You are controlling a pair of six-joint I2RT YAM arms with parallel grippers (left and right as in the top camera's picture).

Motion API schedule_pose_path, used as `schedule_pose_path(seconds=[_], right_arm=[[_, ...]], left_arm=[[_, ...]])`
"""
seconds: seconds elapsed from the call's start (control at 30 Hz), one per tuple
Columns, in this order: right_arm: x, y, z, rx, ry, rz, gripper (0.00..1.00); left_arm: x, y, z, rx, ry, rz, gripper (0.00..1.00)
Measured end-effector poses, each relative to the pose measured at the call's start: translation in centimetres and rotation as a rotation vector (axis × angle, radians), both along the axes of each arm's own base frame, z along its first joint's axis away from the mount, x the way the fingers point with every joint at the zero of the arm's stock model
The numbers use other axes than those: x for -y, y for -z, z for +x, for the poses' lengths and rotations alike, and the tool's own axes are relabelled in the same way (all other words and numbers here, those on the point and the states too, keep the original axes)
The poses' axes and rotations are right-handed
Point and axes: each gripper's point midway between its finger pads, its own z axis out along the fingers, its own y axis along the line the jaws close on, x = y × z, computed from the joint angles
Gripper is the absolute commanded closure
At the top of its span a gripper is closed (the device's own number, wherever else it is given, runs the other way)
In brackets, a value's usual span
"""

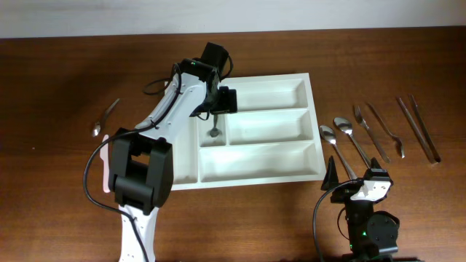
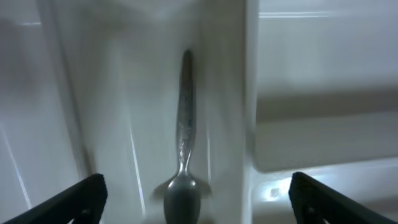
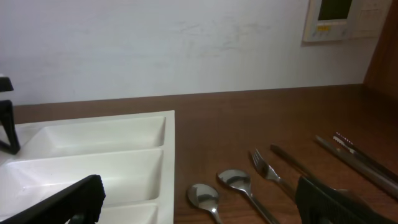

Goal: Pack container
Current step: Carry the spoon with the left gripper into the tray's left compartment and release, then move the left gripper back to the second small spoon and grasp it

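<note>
I need to swing my left gripper off the tray [image 1: 306, 156] and down onto the loose spoon's handle [image 1: 111, 110], which is still unpacked and lies to the gripper's left in the overhead view.
The white cutlery tray [image 1: 306, 156] lies mid-table; its walls also fill the left wrist view [image 2: 249, 93] and show in the right wrist view [image 3: 124, 134]. A small spoon [image 1: 215, 129] lies in a narrow upright compartment, bowl toward the front, and it shows in the left wrist view [image 2: 183, 155]. My left gripper [image 2: 198, 202] hovers over that spoon, open, with nothing between its fingers. My right gripper [image 3: 199, 202] is open and empty at the front right, near the tray's right edge, held up above the table by its base.
Two spoons [image 1: 336, 142], a fork [image 1: 371, 131], and more long cutlery pieces [image 1: 419, 127] lie on the wood to the right of the tray. Another spoon [image 1: 103, 118] lies at the far left. A pink strip sits beside the left arm's base.
</note>
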Motion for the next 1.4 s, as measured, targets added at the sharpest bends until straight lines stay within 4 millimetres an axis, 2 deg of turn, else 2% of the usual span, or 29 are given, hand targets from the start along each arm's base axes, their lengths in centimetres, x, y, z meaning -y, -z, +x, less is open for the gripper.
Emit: schedule_pose_path(seconds=[0.1,0.13,0.27,0.3,0.37,0.4,0.43,0.5,0.6,0.73,0.77,0.83,0.93,1.17,1.4], right_arm=[[0.0,0.0,0.0,0.000,0.000,0.000,0.01],[0.0,0.0,0.0,0.000,0.000,0.000,0.01],[0.0,0.0,0.0,0.000,0.000,0.000,0.01],[0.0,0.0,0.0,0.000,0.000,0.001,0.01],[0.0,0.0,0.0,0.000,0.000,0.001,0.01],[0.0,0.0,0.0,0.000,0.000,0.000,0.01],[0.0,0.0,0.0,0.000,0.000,0.000,0.01],[0.0,0.0,0.0,0.000,0.000,0.001,0.01],[0.0,0.0,0.0,0.000,0.000,0.000,0.01],[0.0,0.0,0.0,0.000,0.000,0.000,0.01],[0.0,0.0,0.0,0.000,0.000,0.001,0.01],[0.0,0.0,0.0,0.000,0.000,0.000,0.01],[0.0,0.0,0.0,0.000,0.000,0.000,0.01],[0.0,0.0,0.0,0.000,0.000,0.000,0.02],[0.0,0.0,0.0,0.000,0.000,0.000,0.01]], left_arm=[[-1.5,-0.3,-0.8,-0.038,0.027,0.056,0.04],[-2.7,-0.6,-1.0,-0.049,0.034,0.096,0.04],[-8.7,-3.1,-0.5,-0.021,0.041,0.273,0.06],[-9.9,-3.7,-0.4,-0.011,0.040,0.304,0.11],[-12.8,-5.5,0.1,0.022,0.041,0.375,0.27],[-13.9,-6.3,0.4,0.036,0.045,0.396,0.28],[-15.9,-7.4,0.6,0.051,0.053,0.433,0.28],[-18.1,-8.2,0.7,0.052,0.064,0.466,0.27],[-21.8,-8.3,0.7,0.023,0.088,0.503,0.23],[-25.6,-8.4,0.3,-0.010,0.108,0.530,0.23],[-25.9,-8.4,0.3,-0.012,0.106,0.531,0.23],[-28.2,-8.4,0.0,-0.024,0.088,0.528,0.25],[-29.9,-8.2,0.2,-0.003,0.081,0.479,0.28],[-31.8,-8.1,2.1,0.128,0.148,0.315,0.29],[-30.9,-7.9,3.2,0.180,0.326,0.294,0.30]])
